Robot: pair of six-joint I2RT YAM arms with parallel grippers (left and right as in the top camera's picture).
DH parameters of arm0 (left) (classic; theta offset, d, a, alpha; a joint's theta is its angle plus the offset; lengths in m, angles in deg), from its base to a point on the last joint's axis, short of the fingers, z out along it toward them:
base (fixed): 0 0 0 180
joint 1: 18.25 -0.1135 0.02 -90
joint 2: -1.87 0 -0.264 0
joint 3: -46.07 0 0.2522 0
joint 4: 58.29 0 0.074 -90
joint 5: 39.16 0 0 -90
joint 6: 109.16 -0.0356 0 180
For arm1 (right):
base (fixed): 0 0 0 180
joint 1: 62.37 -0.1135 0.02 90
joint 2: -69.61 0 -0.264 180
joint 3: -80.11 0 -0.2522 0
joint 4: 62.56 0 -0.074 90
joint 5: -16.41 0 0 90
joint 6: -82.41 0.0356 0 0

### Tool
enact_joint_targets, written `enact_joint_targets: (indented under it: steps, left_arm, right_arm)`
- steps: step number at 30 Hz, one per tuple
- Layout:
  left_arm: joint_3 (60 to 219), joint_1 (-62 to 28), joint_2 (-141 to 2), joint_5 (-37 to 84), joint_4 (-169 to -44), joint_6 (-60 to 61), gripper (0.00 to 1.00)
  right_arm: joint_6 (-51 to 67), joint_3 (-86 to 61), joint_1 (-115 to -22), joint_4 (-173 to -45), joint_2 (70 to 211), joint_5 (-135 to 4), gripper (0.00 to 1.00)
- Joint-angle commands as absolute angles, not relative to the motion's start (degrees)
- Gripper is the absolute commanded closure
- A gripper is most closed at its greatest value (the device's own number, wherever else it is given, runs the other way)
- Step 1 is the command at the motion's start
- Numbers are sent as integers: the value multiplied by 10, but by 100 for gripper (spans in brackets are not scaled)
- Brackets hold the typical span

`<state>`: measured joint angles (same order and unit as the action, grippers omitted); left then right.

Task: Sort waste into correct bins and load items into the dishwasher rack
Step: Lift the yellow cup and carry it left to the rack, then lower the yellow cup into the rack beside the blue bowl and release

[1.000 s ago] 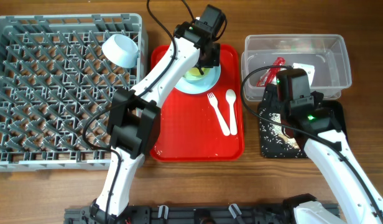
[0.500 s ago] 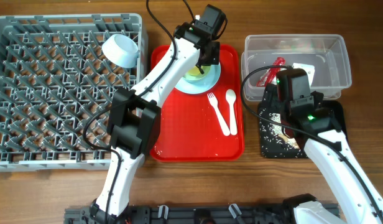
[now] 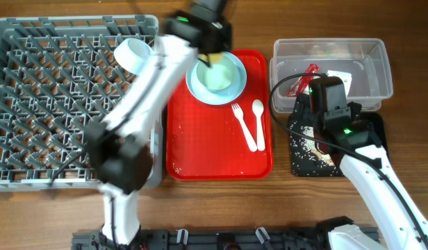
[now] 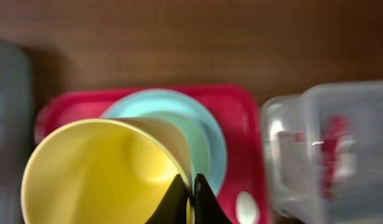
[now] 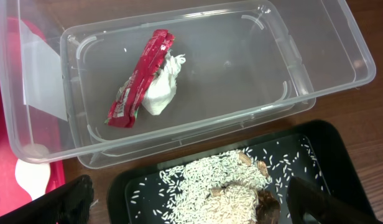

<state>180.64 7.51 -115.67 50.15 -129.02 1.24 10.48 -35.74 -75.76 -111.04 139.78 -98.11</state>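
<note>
My left gripper will swing over the grey rack (image 3: pixel 61 104) next, then tilt and lower the small yellow cup (image 4: pixel 104 171) there, because open slots still show beside the white bowl.
My left gripper (image 4: pixel 191 196) is shut on the rim of the small yellow cup (image 4: pixel 104 171), which hangs tilted above the light blue plate (image 3: pixel 215 89). The pale blue-green bowl (image 3: pixel 221 71) rests on that plate. On the red tray (image 3: pixel 214 153) lie the white fork (image 3: pixel 240 121) and spoon (image 3: pixel 258 118). A small white bowl (image 3: pixel 134 54) leans in the grey dishwasher rack (image 3: pixel 61 104). The clear tub (image 5: pixel 316 56) holds the red wrapper (image 5: pixel 138 78) and crumpled paper (image 5: pixel 160 90). My right gripper (image 5: pixel 194 208) stands open over the rice scraps (image 5: pixel 222 186) in the black tray (image 5: pixel 328 162).
The rack fills the left of the table, the red tray sits in the middle, and the two bins stand at the right. The tub's near wall lies just beyond the black tray. In the overhead view the left arm is motion-blurred across the rack's right edge.
The left gripper shut on the yellow cup in the bowl and lifted it. The left arm has swung up and to the left. The right arm has not moved.
</note>
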Motion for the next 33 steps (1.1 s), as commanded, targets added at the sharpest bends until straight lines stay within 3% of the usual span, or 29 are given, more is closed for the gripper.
enact_joint_targets:
  steps: [1,3,9,12,17,33]
  left_arm:
    - [1819,-29,-1045,335,-1347,7,96]
    - [1819,-98,-1033,240,-1401,-8,96]
    - [1778,-304,-1065,-157,-1521,-215,96]
    - [1724,-357,-1087,-263,-1561,-315,96]
    - [1588,-384,-1120,-284,-1528,-385,96]
    - [1429,-389,-1126,-308,-1362,-385,96]
  right_arm:
    - [105,-352,-757,-1110,1398,-990,0]
    - [105,-352,-757,-1110,1398,-990,0]
    - [105,-352,-757,-1110,1398,-990,0]
    - [105,-352,-757,-1109,1398,-990,0]
    - [105,-352,-757,-1110,1398,-990,0]
    - [105,-352,-757,-1110,1398,-990,0]
